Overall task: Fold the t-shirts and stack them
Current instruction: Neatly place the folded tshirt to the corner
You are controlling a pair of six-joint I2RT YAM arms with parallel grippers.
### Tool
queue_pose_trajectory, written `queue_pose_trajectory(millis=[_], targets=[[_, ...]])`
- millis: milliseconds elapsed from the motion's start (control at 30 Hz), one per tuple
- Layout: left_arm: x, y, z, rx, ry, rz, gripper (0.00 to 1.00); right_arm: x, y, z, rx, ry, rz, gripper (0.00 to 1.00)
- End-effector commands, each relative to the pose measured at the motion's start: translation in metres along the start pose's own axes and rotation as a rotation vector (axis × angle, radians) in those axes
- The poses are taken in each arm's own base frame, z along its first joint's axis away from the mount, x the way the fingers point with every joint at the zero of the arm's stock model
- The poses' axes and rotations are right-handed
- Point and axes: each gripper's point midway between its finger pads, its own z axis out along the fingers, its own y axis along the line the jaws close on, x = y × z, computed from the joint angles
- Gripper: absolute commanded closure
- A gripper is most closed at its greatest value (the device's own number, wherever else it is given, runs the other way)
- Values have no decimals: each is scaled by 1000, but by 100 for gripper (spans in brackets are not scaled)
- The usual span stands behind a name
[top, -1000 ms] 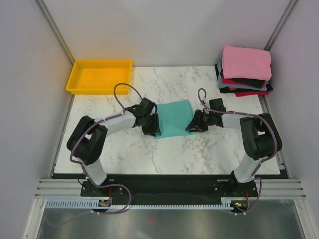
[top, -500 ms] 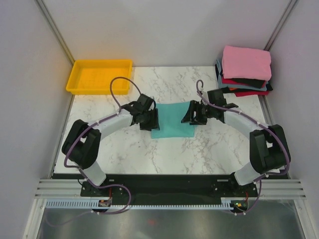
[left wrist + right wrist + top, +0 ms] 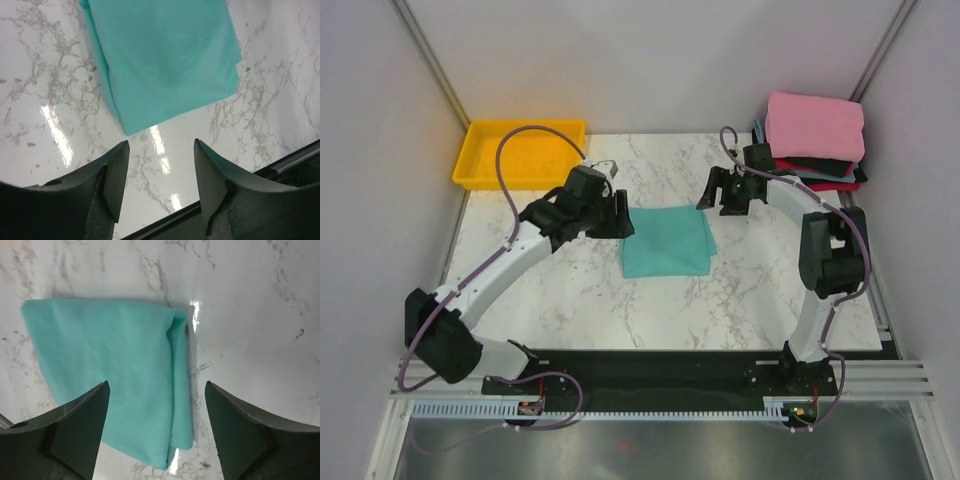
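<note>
Next, my right gripper moves down and to the left in the top view onto the teal t-shirt's side edge (image 3: 704, 222) (image 3: 170, 347) near its far corner, where the fold gapes.
A teal t-shirt (image 3: 666, 241), folded into a rectangle, lies flat in the middle of the marble table. It also shows in the left wrist view (image 3: 162, 57) and the right wrist view (image 3: 112, 372). My left gripper (image 3: 620, 217) is open and empty, raised just left of the shirt's far left corner. My right gripper (image 3: 717, 194) is open and empty, raised beyond the shirt's far right corner. A stack of folded t-shirts (image 3: 810, 150), pink on top with black, red and grey-blue below, sits at the far right corner.
A yellow plastic tray (image 3: 478, 165) stands at the far left corner of the table. Grey walls enclose the table on three sides. A black rail runs along the near edge (image 3: 650, 357).
Both grippers have let go of the teal shirt, lifted and drawn back toward the far side. The shirt now lies folded and flat.
</note>
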Motion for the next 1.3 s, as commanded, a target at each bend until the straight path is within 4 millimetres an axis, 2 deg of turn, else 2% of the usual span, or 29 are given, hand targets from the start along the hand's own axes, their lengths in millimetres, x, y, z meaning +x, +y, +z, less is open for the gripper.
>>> queue_pose_trajectory(millis=[0, 67, 133, 167, 200, 333, 400, 500, 533, 567, 600, 633, 733, 833, 900, 967, 1067, 1100, 1133, 1167, 1233, 1267], targets=[[16, 19, -33, -43, -19, 38, 38, 20, -21, 25, 54, 107, 25, 16], [33, 28, -38, -56, 3, 33, 38, 31, -27, 40, 47, 141, 50, 17], [38, 37, -53, -76, -25, 32, 38, 43, -25, 50, 36, 166, 59, 17], [44, 43, -60, -89, -39, 31, 39, 56, -22, 56, 29, 198, 64, 17], [49, 48, -59, -106, -25, 29, 38, 63, -19, 59, 19, 211, 59, 17], [53, 63, -79, -136, -82, 19, 36, 90, -5, 75, -29, 255, 92, 19], [56, 73, -82, -169, -99, 24, 34, 107, -2, 82, -44, 286, 109, 23], [57, 86, -85, -206, -121, 25, 33, 118, -2, 93, -87, 291, 144, 44], [58, 89, -85, -216, -126, 29, 33, 115, -2, 98, -103, 272, 143, 57], [61, 94, -85, -226, -126, 24, 33, 118, 1, 100, -129, 286, 156, 65], [60, 96, -85, -233, -133, 22, 33, 122, -1, 105, -143, 302, 168, 77], [59, 95, -85, -229, -137, 23, 33, 122, 2, 105, -160, 308, 164, 98], [56, 93, -88, -220, -156, 28, 33, 114, 7, 100, -186, 278, 138, 100], [55, 93, -90, -216, -167, 31, 34, 102, 25, 88, -294, 237, 138, 100], [53, 91, -93, -206, -178, 33, 34, 89, 38, 72, -345, 201, 136, 100], [51, 87, -104, -188, -199, 36, 35, 67, 56, 55, -394, 139, 104, 100], [46, 87, -119, -192, -240, 45, 34, 37, 68, 28, -406, 69, 73, 100], [48, 91, -123, -211, -237, 47, 34, 23, 70, 20, -402, 38, 57, 100], [47, 90, -129, -208, -255, 50, 35, 20, 67, 16, -372, 36, 47, 100], [47, 92, -131, -215, -264, 52, 35, 4, 74, 6, -370, -1, 18, 100], [47, 92, -135, -212, -285, 44, 35, -2, 70, -2, -331, 1, 6, 100], [47, 92, -140, -205, -309, 43, 35, -15, 71, -8, -313, -32, -40, 100]])
